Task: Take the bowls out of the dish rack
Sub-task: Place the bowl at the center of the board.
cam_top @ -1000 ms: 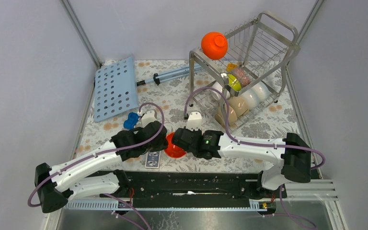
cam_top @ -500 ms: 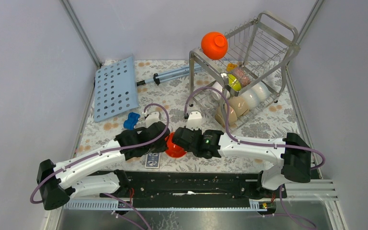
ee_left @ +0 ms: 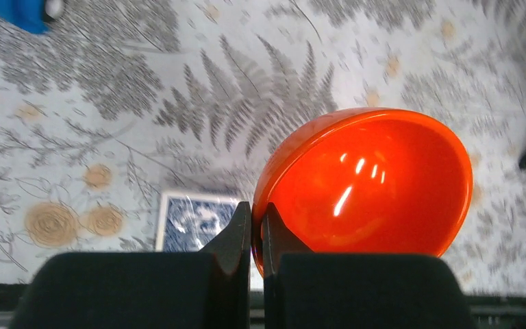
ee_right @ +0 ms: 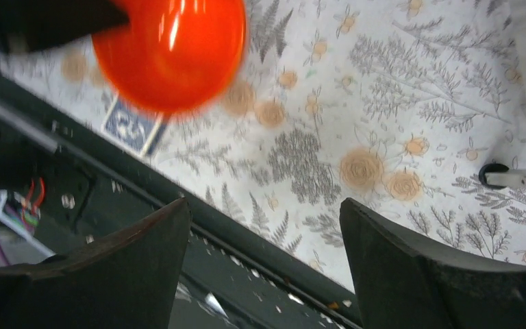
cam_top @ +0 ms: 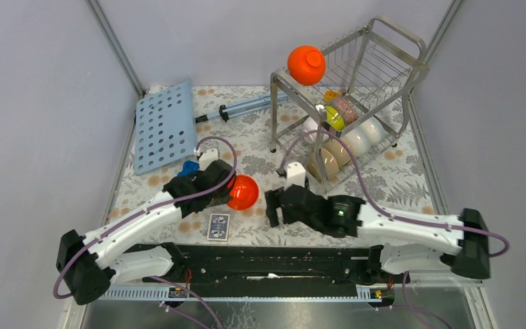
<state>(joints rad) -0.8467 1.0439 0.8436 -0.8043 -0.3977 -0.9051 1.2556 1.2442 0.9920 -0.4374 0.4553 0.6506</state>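
Observation:
My left gripper carries the red bowl (cam_top: 243, 192) outward and down onto the table between the light-blue board and the dish rack (cam_top: 418, 68) next.
My left gripper (cam_top: 231, 194) is shut on the rim of a glossy red bowl (cam_top: 243, 192), held just above the floral table left of centre. In the left wrist view its fingertips (ee_left: 255, 223) pinch the red bowl's (ee_left: 370, 185) edge. My right gripper (cam_top: 272, 209) stands open a little to the right, apart from the bowl, with nothing between its fingers (ee_right: 266, 226). The red bowl (ee_right: 171, 51) shows at the top left of the right wrist view. The steel dish rack (cam_top: 418, 68) stands at the back right with an orange bowl (cam_top: 306, 65) on its upper tier. White bowls (cam_top: 359, 140) and beige bowls (cam_top: 329, 161) stand on edge in its lower tier.
A light-blue perforated board (cam_top: 164, 127) lies at the back left with a blue rod (cam_top: 246, 107) beside it. A small blue object (cam_top: 188, 168) sits near my left wrist. A playing card (cam_top: 218, 226) lies near the front edge. A yellow ball (cam_top: 335, 120) rests in the rack.
The red bowl has passed from my right gripper to my left. The left shut on its rim, the right opened and drew back to the right, and the left carried the bowl slightly away.

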